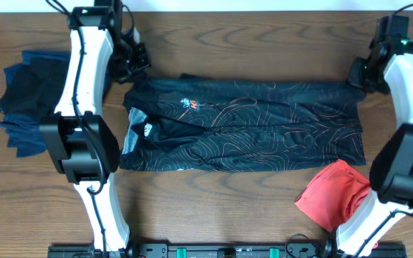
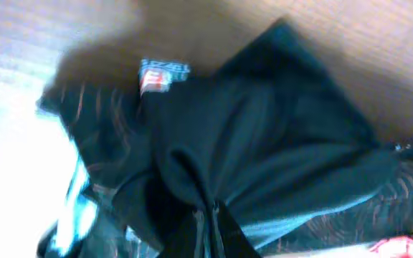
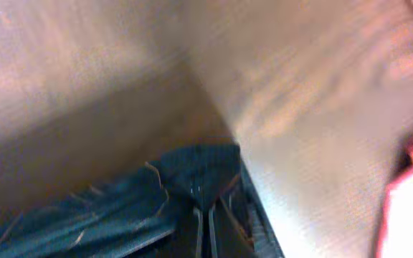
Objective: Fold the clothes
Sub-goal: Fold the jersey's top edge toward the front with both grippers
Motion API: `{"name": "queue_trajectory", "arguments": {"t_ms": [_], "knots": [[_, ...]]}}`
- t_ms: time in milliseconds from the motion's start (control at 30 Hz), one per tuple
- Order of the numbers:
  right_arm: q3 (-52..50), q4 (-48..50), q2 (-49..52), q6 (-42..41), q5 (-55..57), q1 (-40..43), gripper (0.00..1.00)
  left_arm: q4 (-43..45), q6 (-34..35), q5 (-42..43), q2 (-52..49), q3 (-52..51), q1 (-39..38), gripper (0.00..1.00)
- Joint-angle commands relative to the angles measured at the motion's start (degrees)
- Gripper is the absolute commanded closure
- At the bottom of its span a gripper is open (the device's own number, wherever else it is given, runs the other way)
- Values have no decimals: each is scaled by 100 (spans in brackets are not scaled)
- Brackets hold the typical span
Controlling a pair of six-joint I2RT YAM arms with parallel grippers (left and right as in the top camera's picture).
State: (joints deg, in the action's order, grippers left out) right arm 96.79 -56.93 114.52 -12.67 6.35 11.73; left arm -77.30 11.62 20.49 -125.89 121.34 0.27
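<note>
The robot's right gripper should draw back with the pinched far corner over the shirt's near layer (image 1: 345, 130) and let go of it, since that layer lies flat on the table.
The black sports shirt (image 1: 242, 125) with thin orange contour lines lies folded into a long band across the middle of the table, its orange logo (image 1: 188, 104) near the left end. My left gripper (image 1: 130, 69) is shut on the shirt's far left corner; the left wrist view shows the fingers (image 2: 210, 215) pinching dark cloth (image 2: 264, 143). My right gripper (image 1: 357, 74) is shut on the shirt's far right corner, and the right wrist view shows the fingers (image 3: 205, 215) pinching its edge (image 3: 120, 208). A red garment (image 1: 333, 193) lies at the front right. Navy and black garments (image 1: 27, 97) are piled at the far left.
The wooden table (image 1: 214, 208) runs under everything. A black rail (image 1: 228, 251) lies along the front edge. Both white arms (image 1: 84, 93) reach from the front along the table's sides, the right one (image 1: 407, 107) passing over the red garment.
</note>
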Motion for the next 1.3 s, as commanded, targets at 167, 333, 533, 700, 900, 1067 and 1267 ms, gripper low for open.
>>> {"name": "queue_trajectory", "arguments": {"t_ms": [167,333,533,700,900,1067,1267], "knots": [[-9,-1322,-175,44,817,74,99,-1143,-501,-39,83,50,138,94],[-20,-1742,-175,-105,1174,76,99,-1585,-638,-35,83,39,46,94],[-22,-1923,-175,-96,1165,74,99,-1893,-861,-42,83,-221,-74,94],[-22,-1963,-175,9,1167,74,99,-1952,-863,-68,85,-629,-74,94],[-22,-1961,-175,9,1165,74,99,-1947,-975,-66,85,-1305,-188,94],[-22,-1963,-175,9,1165,74,99,-1950,-750,-522,85,-1790,-238,94],[-22,-1985,-175,9,1165,74,99,-1912,-728,-774,85,-2302,-240,94]]}}
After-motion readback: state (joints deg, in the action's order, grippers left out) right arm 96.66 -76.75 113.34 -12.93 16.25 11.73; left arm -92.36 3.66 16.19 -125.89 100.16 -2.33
